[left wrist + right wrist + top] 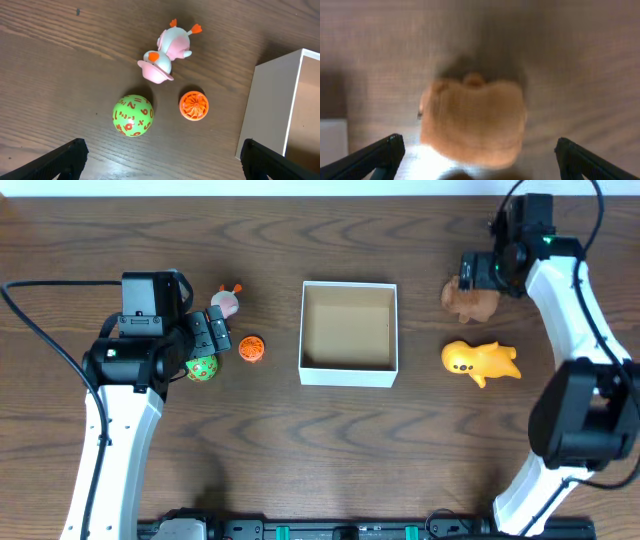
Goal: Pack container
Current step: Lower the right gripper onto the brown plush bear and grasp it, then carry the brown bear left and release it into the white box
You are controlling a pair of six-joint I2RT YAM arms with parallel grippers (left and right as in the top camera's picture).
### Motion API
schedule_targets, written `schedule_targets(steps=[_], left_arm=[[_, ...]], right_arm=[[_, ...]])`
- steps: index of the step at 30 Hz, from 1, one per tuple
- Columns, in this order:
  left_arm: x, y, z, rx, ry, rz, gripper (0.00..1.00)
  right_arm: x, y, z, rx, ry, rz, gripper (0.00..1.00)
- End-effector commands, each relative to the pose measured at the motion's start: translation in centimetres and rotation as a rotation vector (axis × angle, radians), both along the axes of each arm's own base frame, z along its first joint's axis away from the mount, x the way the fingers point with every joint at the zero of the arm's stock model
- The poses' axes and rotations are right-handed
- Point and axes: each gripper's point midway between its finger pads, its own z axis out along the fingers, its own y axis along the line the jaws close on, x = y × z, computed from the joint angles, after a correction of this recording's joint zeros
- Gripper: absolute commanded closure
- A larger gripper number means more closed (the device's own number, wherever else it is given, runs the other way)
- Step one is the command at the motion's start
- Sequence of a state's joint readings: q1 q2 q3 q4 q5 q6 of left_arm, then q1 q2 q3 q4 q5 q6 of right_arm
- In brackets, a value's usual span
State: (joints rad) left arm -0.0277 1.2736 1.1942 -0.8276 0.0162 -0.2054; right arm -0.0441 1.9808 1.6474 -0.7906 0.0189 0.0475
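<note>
The brown plush toy is still below the open fingers of my right gripper, so I will lower the gripper around the toy's body toward the table next and close it.
The container (pixel 348 370) is a square box with white walls and a brown inside, empty, at the table's middle; its left wall shows in the left wrist view (pixel 270 105). Left of it lie a pink duck toy (pixel 226 302) (pixel 165 52), an orange ridged ball (pixel 251 349) (pixel 194 105) and a green numbered ball (pixel 203 368) (pixel 132 115). My left gripper (pixel 160 162) is open above the green ball, touching nothing. My right gripper (pixel 480 160) is open just over a brown toy (pixel 470 300) (pixel 475 125), a finger on either side. A yellow toy (pixel 482 362) lies right of the box.
The table is dark wood (pixel 330 460). Black cables run from both arms, at the far left (pixel 40 320) and the upper right. The arm bases sit at the front edge.
</note>
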Motion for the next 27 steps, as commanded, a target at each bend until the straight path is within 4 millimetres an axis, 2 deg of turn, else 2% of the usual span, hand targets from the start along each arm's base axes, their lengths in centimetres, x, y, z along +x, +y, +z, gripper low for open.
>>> schedule_targets(steps=[1,10,12,13,14,15,16,17,18,22,24,27], left_arm=[[0.3,0.2,0.8,0.008,-0.019,-0.006,0.02],[0.3,0.2,0.8,0.008,-0.019,-0.006,0.02],[0.3,0.2,0.8,0.008,-0.019,-0.006,0.02],[0.3,0.2,0.8,0.008,-0.019,-0.006,0.02],[0.3,0.2,0.8,0.008,-0.019,-0.006,0.02],[0.3,0.2,0.8,0.008,-0.018,-0.006,0.02],[0.3,0.2,0.8,0.008,-0.019,-0.006,0.02],[0.3,0.2,0.8,0.008,-0.019,-0.006,0.02],[0.3,0.2,0.8,0.008,-0.019,-0.006,0.02],[0.3,0.2,0.8,0.008,-0.019,-0.006,0.02],[0.3,0.2,0.8,0.008,-0.019,-0.006,0.02],[0.3,0.2,0.8,0.008,-0.019,-0.006,0.02]], right_arm=[[1.2,-0.8,-1.3,-0.035,0.002,0.023,0.01],[0.6,-0.6,-8.2,-0.011,0.143,-0.003,0.01],[0.3,-0.6,-9.3,-0.003,0.168,-0.018,0.01],[0.1,-0.6,-9.6,-0.001,0.18,-0.021,0.11],[-0.1,-0.6,-9.7,0.001,0.187,-0.029,0.26],[-0.2,-0.6,-9.7,0.005,0.193,-0.038,0.49],[-0.4,-0.6,-9.7,0.007,0.197,-0.044,0.67],[-0.5,-0.6,-9.4,0.01,0.199,-0.052,0.8],[-0.7,-0.5,-9.2,0.013,0.203,-0.057,0.86],[-1.4,-0.3,-8.0,0.004,0.214,-0.054,0.99],[-1.7,-0.1,-7.1,-0.004,0.21,-0.054,0.99],[-1.8,0.3,-4.3,-0.026,0.168,-0.064,0.99]])
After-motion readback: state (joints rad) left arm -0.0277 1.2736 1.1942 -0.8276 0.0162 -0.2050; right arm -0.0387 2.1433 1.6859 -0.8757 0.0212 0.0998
